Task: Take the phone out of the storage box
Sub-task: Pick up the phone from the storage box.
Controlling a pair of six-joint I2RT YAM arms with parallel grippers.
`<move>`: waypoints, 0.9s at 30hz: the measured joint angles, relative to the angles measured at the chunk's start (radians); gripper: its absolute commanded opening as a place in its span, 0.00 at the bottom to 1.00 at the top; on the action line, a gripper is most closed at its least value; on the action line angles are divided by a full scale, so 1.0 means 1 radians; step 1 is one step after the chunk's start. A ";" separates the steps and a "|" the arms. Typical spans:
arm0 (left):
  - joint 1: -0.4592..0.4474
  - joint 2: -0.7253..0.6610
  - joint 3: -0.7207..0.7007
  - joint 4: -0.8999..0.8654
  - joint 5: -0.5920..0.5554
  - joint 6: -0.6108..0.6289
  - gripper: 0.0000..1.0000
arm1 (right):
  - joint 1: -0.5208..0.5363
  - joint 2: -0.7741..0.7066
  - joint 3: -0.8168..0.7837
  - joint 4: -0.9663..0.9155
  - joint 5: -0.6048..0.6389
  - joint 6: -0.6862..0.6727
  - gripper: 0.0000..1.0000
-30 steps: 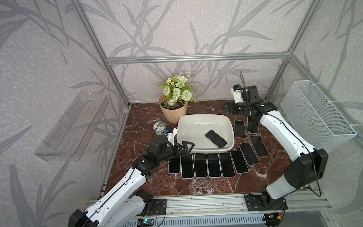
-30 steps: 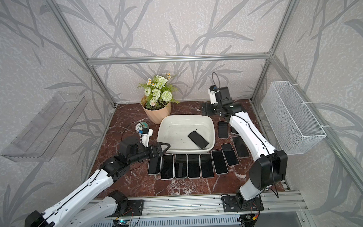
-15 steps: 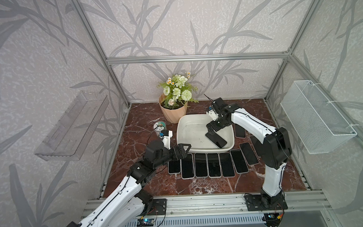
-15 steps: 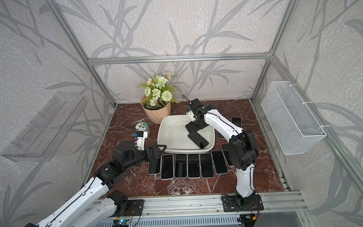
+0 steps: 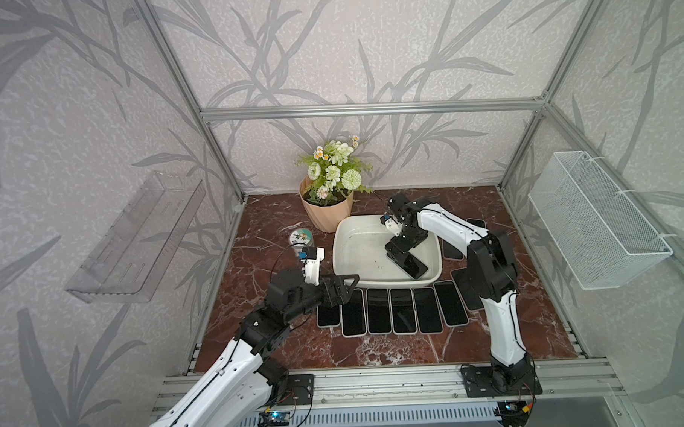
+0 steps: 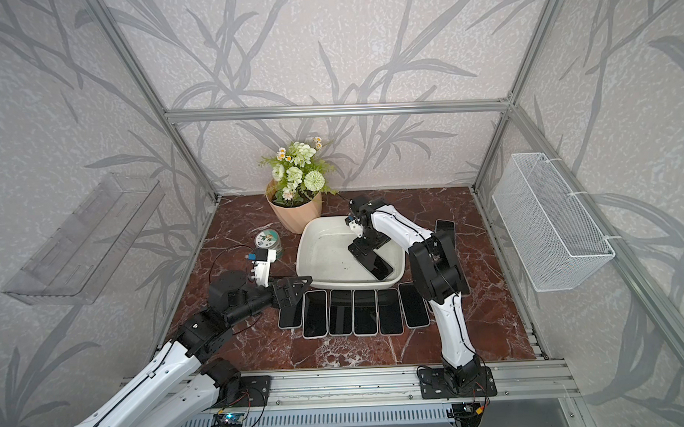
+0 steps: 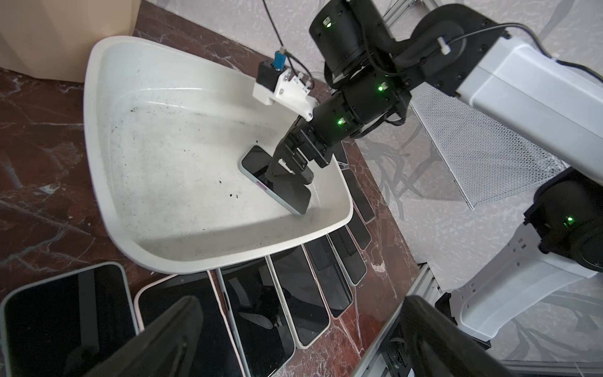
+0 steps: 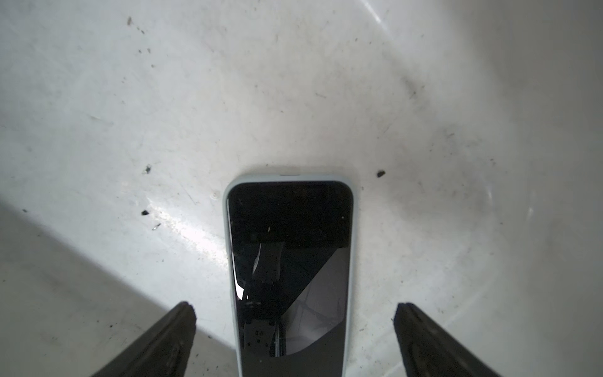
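Note:
The right gripper comes down onto the phone's far end (image 5: 393,250) (image 8: 290,245) next and closes its fingers across both long edges. The phone lies face up below it.
The storage box (image 5: 359,253) is a shallow white tub in the middle of the marble floor. One phone (image 5: 414,266), black-screened in a pale case, lies face up in its front right corner. My right gripper (image 5: 398,255) reaches down into the box over the phone's back end. In the right wrist view that gripper (image 8: 295,310) is open, a finger on each side of the phone (image 8: 290,244), with a gap to each. My left gripper (image 5: 345,286) hovers open at the box's front left corner, above the row of phones; nothing is between its fingers (image 7: 163,333).
Several phones (image 5: 402,310) lie side by side on the floor in front of the box, with more (image 5: 476,223) along its right side. A flower pot (image 5: 326,213) and a small round tin (image 5: 301,237) stand behind and left. A wire basket (image 5: 595,221) and clear tray (image 5: 137,237) hang on the walls.
My right arm swung from the back right corner into the box and came down over the phone. The left arm drew back a little toward the front.

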 measured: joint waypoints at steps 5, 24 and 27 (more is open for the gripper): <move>-0.002 0.005 -0.013 0.042 0.044 0.029 1.00 | 0.000 0.025 0.013 -0.016 0.003 -0.011 0.99; -0.008 -0.039 -0.017 0.054 0.055 0.050 1.00 | -0.002 0.127 0.078 -0.065 -0.060 -0.018 1.00; -0.008 -0.040 -0.017 0.050 0.053 0.050 1.00 | -0.002 0.135 0.086 -0.072 -0.056 -0.014 0.98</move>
